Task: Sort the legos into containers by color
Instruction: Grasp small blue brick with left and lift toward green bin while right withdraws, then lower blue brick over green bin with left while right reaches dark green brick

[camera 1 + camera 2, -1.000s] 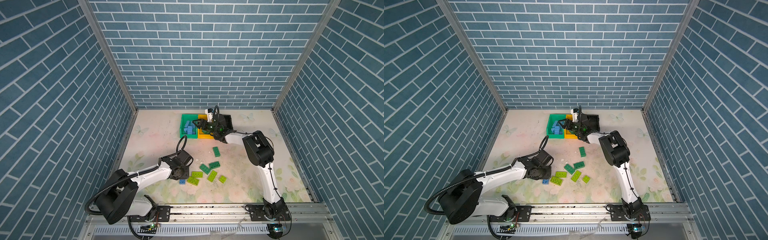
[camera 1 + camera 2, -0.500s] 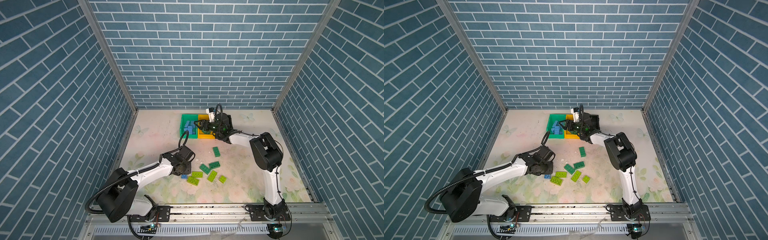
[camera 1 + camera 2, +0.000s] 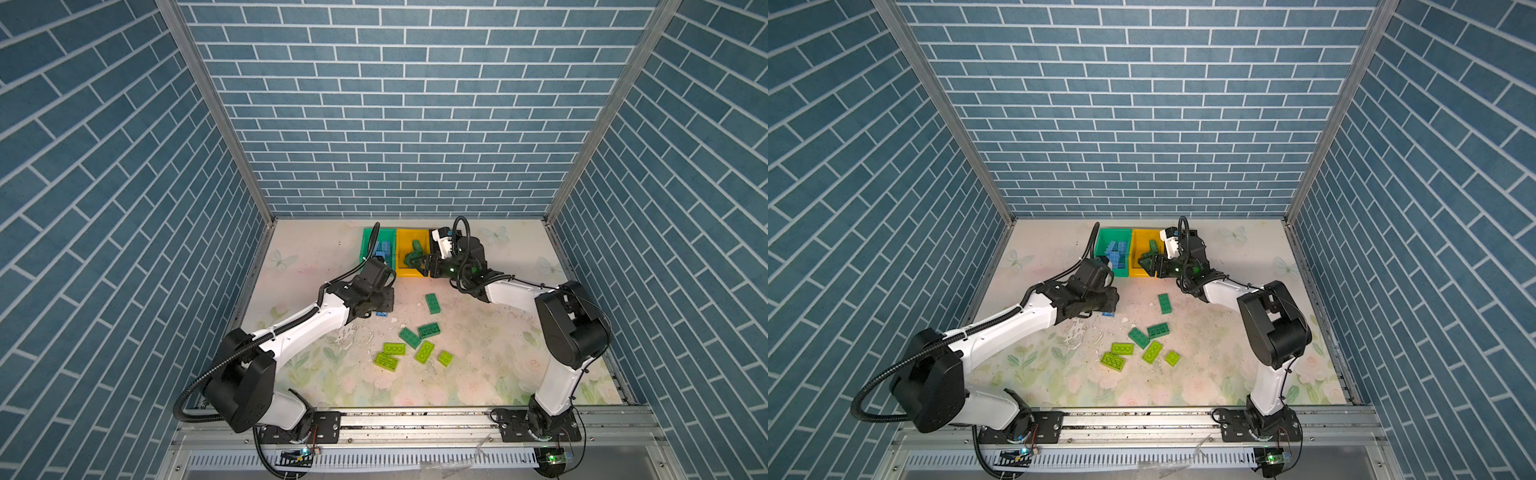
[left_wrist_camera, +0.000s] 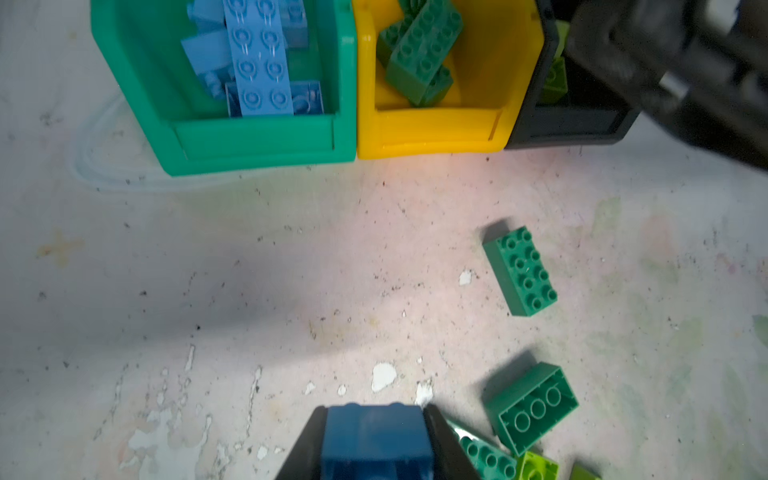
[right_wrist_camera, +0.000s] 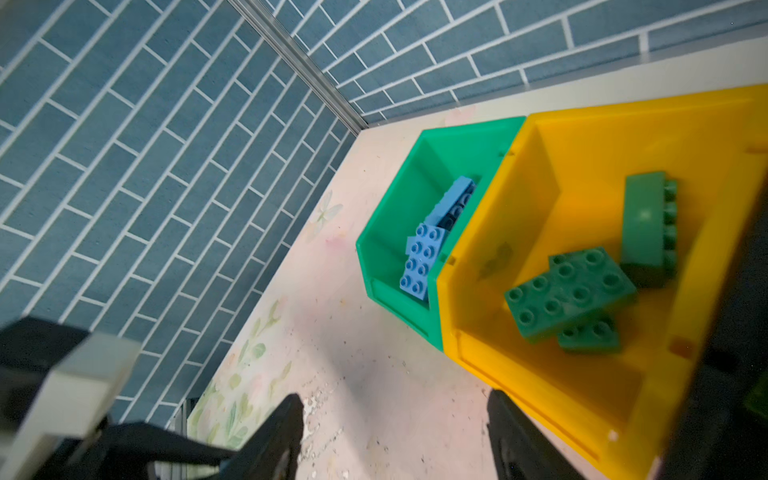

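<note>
The green container is outward and already has light blue legos in it. My left gripper should next lift the small blue lego, move it outward over them and let it go.
My left gripper (image 4: 376, 411) is shut on a small blue lego (image 4: 376, 440), held well above the floor in front of the green container (image 3: 368, 249); in both top views the brick (image 3: 1108, 313) peeks out under the gripper. The green container (image 4: 257, 145) holds light blue legos (image 4: 255, 62). Dark green legos (image 5: 569, 291) lie in the yellow container (image 5: 540, 374). My right gripper (image 5: 392, 403) is open and empty at the yellow container's front lip (image 3: 409, 272). A black container (image 4: 569, 129) holds a lime lego (image 4: 555, 81).
Loose on the floor lie dark green bricks (image 3: 433, 302) (image 3: 429, 330) (image 3: 410, 337) and several lime ones (image 3: 394, 348) (image 3: 424, 352) (image 3: 445, 357). The right arm (image 3: 511, 291) covers the black container in both top views. Brick walls enclose the floor on three sides.
My left gripper has carried the blue lego away from the loose pile toward the containers. The right gripper has drawn back a little to the yellow container's front, its elbow swinging right.
</note>
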You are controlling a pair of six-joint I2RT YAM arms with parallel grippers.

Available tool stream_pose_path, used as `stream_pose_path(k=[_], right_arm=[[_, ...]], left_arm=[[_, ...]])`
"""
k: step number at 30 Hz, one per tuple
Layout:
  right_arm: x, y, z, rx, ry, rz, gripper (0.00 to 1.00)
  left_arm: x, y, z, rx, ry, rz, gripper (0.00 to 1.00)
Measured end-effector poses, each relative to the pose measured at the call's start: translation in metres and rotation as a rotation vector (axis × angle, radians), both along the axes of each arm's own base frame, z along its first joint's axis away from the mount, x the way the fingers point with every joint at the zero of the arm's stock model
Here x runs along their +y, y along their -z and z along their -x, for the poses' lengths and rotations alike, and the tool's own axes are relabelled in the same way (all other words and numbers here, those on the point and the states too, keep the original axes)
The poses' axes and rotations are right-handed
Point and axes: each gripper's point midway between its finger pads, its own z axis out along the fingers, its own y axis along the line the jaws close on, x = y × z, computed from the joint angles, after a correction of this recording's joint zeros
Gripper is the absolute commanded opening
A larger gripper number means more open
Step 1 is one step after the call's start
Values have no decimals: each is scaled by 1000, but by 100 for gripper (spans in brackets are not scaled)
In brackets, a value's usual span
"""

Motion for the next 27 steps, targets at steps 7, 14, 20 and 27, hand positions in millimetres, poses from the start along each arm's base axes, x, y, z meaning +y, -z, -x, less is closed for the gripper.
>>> stream_pose_path(k=[7,14,20,27], right_arm=[[-24,5,28,8,5,106,69],[-52,24,59,45,24,220,69],[-76,38,85,82,50,305,68],[-83,56,113,122,46,399,69]], left_arm=[[19,-25,-57,-90,-57,-7,18],[33,-43,-110,-161,-106,-13,18],[27,-47,-142,-198,-115,-9,18],[25,-33,-179,-213,-133,-32,20]])
